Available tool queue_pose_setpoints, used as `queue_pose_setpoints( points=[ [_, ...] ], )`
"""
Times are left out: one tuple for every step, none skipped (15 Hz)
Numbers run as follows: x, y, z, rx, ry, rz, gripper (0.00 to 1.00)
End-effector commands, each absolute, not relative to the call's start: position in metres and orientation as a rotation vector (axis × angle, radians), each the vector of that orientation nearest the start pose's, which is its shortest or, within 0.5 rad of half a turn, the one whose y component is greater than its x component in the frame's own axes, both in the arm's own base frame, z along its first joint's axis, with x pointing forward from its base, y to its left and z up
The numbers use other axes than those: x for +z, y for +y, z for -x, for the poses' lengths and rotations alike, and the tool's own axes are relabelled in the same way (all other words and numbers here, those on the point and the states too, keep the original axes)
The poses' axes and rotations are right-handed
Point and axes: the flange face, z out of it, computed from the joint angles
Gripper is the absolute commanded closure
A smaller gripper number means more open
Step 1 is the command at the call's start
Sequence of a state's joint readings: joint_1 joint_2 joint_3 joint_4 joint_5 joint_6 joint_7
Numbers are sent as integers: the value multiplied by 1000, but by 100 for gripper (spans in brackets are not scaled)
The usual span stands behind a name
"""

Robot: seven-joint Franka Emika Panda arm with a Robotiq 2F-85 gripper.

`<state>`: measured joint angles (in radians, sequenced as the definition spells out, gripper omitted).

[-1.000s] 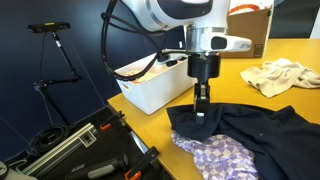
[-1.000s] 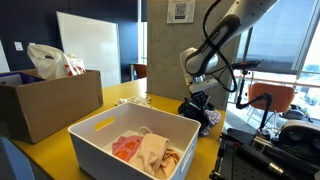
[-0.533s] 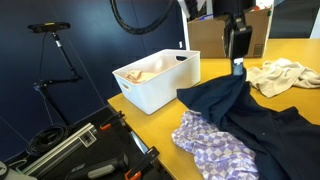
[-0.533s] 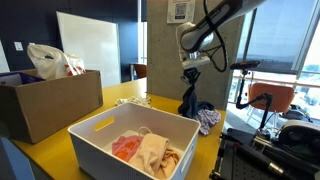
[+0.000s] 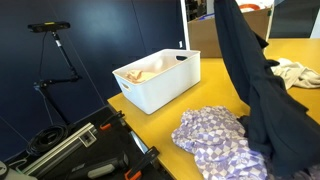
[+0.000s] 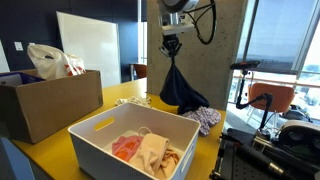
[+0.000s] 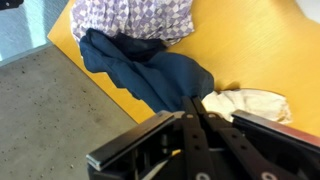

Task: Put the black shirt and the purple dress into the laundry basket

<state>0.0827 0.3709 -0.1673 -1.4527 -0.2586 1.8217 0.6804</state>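
My gripper carries the shirt's top away from the dress next and releases it over the open laundry basket, because the shirt still hangs outside the basket.
The black shirt hangs high over the yellow table, its lower end still on the tabletop; it also shows in an exterior view and the wrist view. My gripper is shut on the shirt's top, its fingers pinching the fabric. The purple patterned dress lies crumpled on the table beside the shirt, and shows in the wrist view and an exterior view. The white laundry basket stands to the side with orange and cream clothes inside. The gripper is out of frame in one exterior view.
A cream cloth lies on the table behind the shirt, also in the wrist view. A cardboard box with a plastic bag stands beyond the basket. A tripod and black gear sit off the table edge.
My gripper has risen steeply from the tabletop with the black shirt in it. The shirt now hangs stretched out and uncovers the purple dress.
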Motion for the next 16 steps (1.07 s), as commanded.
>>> queue_pose_setpoints(
  points=[
    [535,22,-654,-221,897,3320,99],
    [548,50,-649,-232,802,3337,99],
    [558,79,-643,-237,712,3349,99],
    [570,107,-633,-242,611,3364,99],
    [581,138,-624,-279,505,3373,99],
    [594,165,-615,-343,427,3373,99],
    [606,195,-606,-410,341,3369,99],
    [618,222,-597,-480,274,3360,99],
    [632,247,-587,-524,221,3349,99],
    [641,274,-579,-565,173,3339,92],
    [647,287,-576,-604,131,3322,99],
    [659,300,-570,-644,92,3309,97],
    [658,313,-570,-680,57,3298,100],
    [659,326,-562,-692,15,3291,100],
    [658,333,-562,-696,-7,3292,100],
    [653,336,-565,-690,-13,3292,100]
  ],
)
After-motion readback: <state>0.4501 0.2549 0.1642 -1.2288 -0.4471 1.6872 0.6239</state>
